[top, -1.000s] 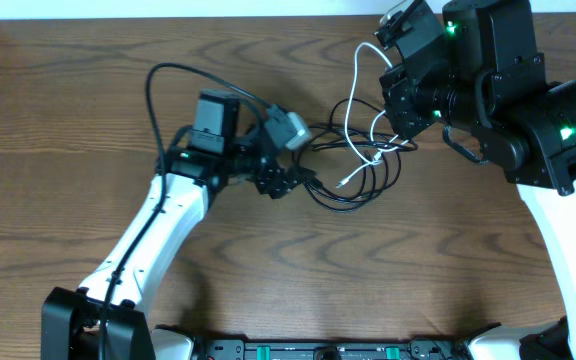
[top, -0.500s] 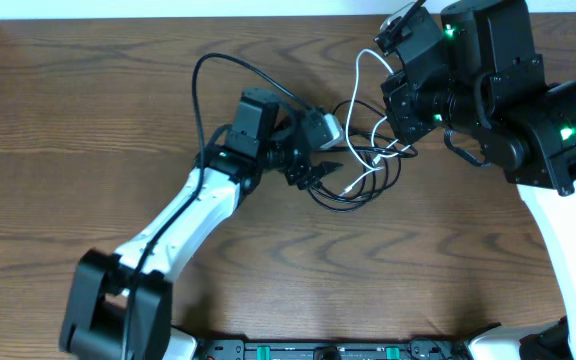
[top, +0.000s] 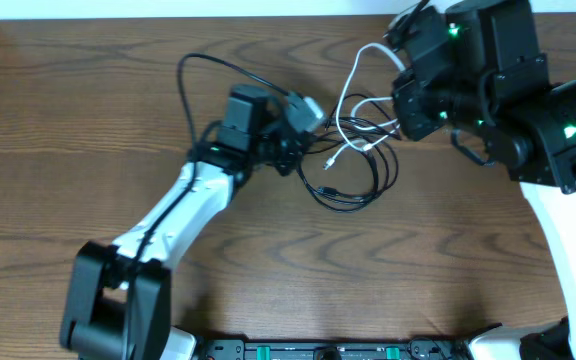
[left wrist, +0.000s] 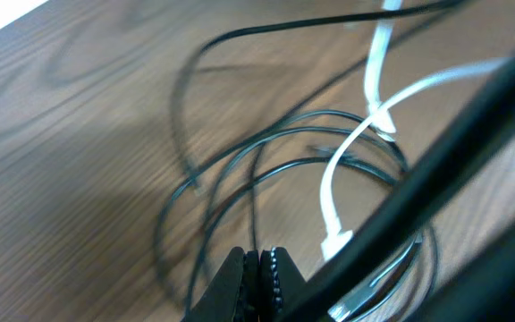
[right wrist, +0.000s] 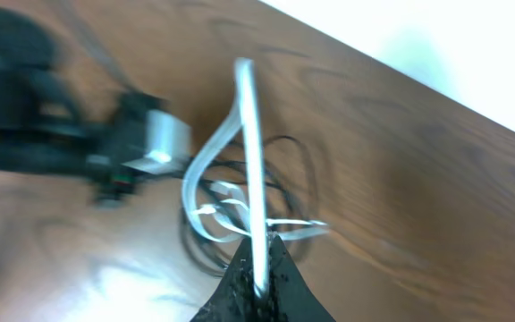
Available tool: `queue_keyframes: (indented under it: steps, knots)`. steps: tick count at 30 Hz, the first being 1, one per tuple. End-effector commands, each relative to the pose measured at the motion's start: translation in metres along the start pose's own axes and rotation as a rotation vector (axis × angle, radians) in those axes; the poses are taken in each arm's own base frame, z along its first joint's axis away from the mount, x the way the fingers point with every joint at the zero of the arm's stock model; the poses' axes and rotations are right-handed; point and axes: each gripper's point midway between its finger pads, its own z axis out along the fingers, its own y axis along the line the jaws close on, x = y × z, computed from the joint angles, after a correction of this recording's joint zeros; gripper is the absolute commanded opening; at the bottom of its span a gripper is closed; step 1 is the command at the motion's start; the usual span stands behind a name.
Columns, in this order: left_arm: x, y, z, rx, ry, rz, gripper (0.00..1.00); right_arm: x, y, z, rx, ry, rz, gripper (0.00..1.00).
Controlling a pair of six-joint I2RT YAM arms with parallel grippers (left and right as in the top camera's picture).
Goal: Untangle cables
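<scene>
The black cable should next be lifted by my left gripper to its left in the overhead view and released on bare tabletop, clear of the white cable.
The cables lie tangled at the table's middle back: a black cable in loose loops and a white cable crossing it. My left gripper sits at the left rim of the loops. In the left wrist view the left gripper is shut, with a thin strand of the black cable running into its tips; the white cable curves to the right. My right gripper is at the upper right. The right gripper is shut on the white cable, which rises in a tall loop.
A black robot wire arcs above the left arm, and a black cable crosses the left wrist view. The table's back edge meets a white wall just behind the right arm. The right arm's bulk fills the upper right corner.
The left arm swung right to the tangle's edge and its jaws closed on a black strand. The right gripper barely moved, and the loops shifted slightly to the left.
</scene>
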Motion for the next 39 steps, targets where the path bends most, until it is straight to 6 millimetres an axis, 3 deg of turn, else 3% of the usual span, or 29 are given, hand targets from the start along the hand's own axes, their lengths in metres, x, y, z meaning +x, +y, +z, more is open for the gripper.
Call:
queue_keyframes:
  steps: [1,6,12,16,21,30,36,39]
  knots:
    - [-0.003,0.040,-0.045,-0.174,0.004,-0.082,0.08,0.003,-0.057,-0.020,0.237,-0.024,0.150,0.01]
    - [0.026,0.087,-0.110,-0.387,0.075,-0.200,0.07,0.017,-0.127,-0.037,0.446,-0.025,0.312,0.01]
    - [0.054,0.131,-0.198,-0.600,0.022,-0.438,0.08,0.044,-0.207,-0.069,0.636,-0.059,0.533,0.01]
    - [0.073,0.149,-0.240,-0.710,-0.020,-0.576,0.07,0.064,-0.242,-0.090,0.715,-0.075,0.646,0.01]
    - [0.088,0.162,-0.267,-0.782,-0.059,-0.684,0.07,0.083,-0.270,-0.109,0.769,-0.097,0.742,0.01]
    - [0.117,0.178,-0.305,-0.931,-0.095,-0.861,0.07,0.122,-0.325,-0.163,0.944,-0.213,0.980,0.01]
    - [0.138,0.185,-0.332,-1.017,-0.146,-0.998,0.07,0.137,-0.337,-0.173,0.901,-0.253,1.061,0.01]
    - [0.138,0.185,-0.333,-1.010,-0.158,-1.011,0.07,0.137,-0.340,-0.168,0.862,-0.258,1.068,0.01]
